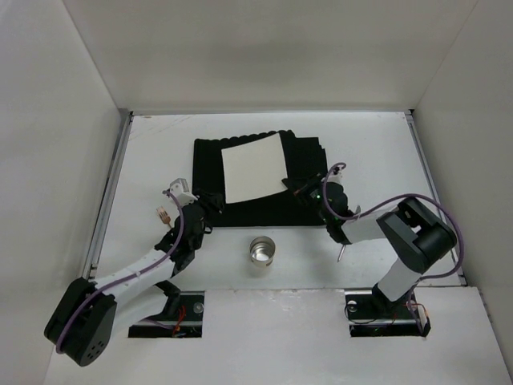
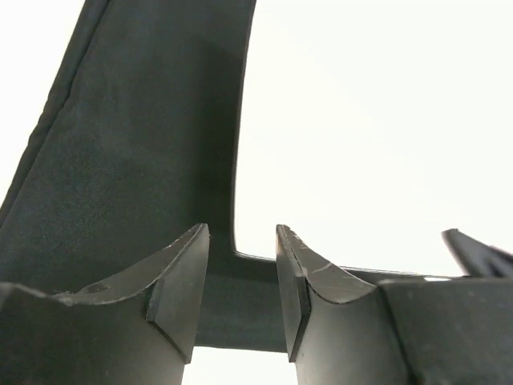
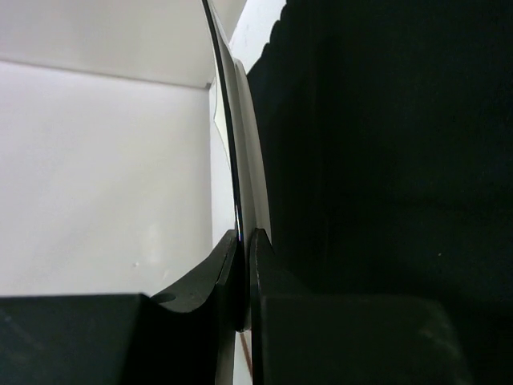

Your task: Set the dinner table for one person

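Observation:
I should next lower the near corner of the plate onto the black ribbed mat with my right gripper and then let go of it, because that side of the plate is still raised.
The dinner table [image 1: 377,160] is the large white tabletop. A black ribbed mat [image 1: 300,164] lies on it at the middle back, with a small white square plate [image 1: 255,167] on top. My right gripper [image 1: 293,186] is shut on the plate's near right corner; in the right wrist view the jaws [image 3: 244,245] pinch the thin plate edge [image 3: 237,160], with the mat [image 3: 385,160] beside it. My left gripper [image 1: 210,202] is open over the mat's near left part; in the left wrist view [image 2: 240,269] the mat [image 2: 136,160] and the plate [image 2: 361,136] lie beyond its empty jaws.
A metal cup [image 1: 262,251] stands on the table in front of the mat, between the two arms. A thin metal utensil [image 1: 342,253] lies partly under the right arm. White walls enclose the table on the left, right and back.

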Controlling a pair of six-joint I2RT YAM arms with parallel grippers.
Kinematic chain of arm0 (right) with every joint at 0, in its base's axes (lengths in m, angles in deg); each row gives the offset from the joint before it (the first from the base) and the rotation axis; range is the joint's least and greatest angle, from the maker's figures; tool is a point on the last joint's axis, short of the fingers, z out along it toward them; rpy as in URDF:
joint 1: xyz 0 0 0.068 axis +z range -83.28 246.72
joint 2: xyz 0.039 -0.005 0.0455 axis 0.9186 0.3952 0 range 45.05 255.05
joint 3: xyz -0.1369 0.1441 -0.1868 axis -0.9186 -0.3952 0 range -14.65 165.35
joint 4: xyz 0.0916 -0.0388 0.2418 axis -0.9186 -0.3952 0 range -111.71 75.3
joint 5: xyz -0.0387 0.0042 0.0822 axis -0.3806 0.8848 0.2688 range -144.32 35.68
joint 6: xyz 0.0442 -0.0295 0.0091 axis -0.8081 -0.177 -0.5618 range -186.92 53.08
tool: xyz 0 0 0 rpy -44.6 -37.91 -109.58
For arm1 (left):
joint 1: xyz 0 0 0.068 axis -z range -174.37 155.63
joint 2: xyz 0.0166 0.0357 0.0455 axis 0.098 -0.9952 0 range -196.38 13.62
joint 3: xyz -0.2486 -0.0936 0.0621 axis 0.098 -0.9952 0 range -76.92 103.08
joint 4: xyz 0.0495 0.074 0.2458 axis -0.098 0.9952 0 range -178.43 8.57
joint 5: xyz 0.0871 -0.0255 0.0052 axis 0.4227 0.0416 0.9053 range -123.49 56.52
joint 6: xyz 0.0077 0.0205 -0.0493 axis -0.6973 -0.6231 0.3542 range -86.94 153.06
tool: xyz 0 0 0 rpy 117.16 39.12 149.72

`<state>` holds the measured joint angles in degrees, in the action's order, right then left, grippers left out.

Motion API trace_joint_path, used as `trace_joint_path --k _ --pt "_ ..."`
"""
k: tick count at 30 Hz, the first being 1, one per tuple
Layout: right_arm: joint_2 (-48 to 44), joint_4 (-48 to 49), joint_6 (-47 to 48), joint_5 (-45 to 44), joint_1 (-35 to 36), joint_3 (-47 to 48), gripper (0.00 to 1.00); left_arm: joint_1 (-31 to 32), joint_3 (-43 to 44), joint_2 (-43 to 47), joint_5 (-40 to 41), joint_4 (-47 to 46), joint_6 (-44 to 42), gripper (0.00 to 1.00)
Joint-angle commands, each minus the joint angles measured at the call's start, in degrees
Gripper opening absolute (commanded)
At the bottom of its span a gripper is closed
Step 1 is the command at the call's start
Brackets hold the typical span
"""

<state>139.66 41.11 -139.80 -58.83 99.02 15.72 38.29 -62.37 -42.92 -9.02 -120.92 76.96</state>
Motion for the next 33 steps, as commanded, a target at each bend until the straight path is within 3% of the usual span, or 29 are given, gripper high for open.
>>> trace_joint_path --k 1,8,14,19,28,33 --pt "-0.31 25.48 -3.85 -11.30 3.07 1.98 0.06 -0.02 -0.83 3.88 1.11 0.06 0.13 0.36" --pt "5.58 32.08 -6.40 -18.33 6.68 0.66 0.06 0.69 -1.36 3.80 1.11 -0.29 0.13 0.36" --pt "8.22 32.52 -7.89 -17.82 6.86 -0.75 0.07 1.13 -1.54 3.71 1.02 -0.29 0.40 0.36" --pt "9.45 26.03 -10.96 -15.00 5.81 -1.19 0.11 1.30 -1.98 5.38 1.28 0.06 0.40 0.36" --pt "8.58 10.03 -12.55 -6.57 0.54 -0.05 0.34 2.62 -2.07 6.08 1.28 0.06 0.57 0.36" --pt "8.05 2.82 -11.76 -4.54 -0.88 1.01 0.37 3.06 -2.42 7.66 1.72 0.41 0.57 0.36"
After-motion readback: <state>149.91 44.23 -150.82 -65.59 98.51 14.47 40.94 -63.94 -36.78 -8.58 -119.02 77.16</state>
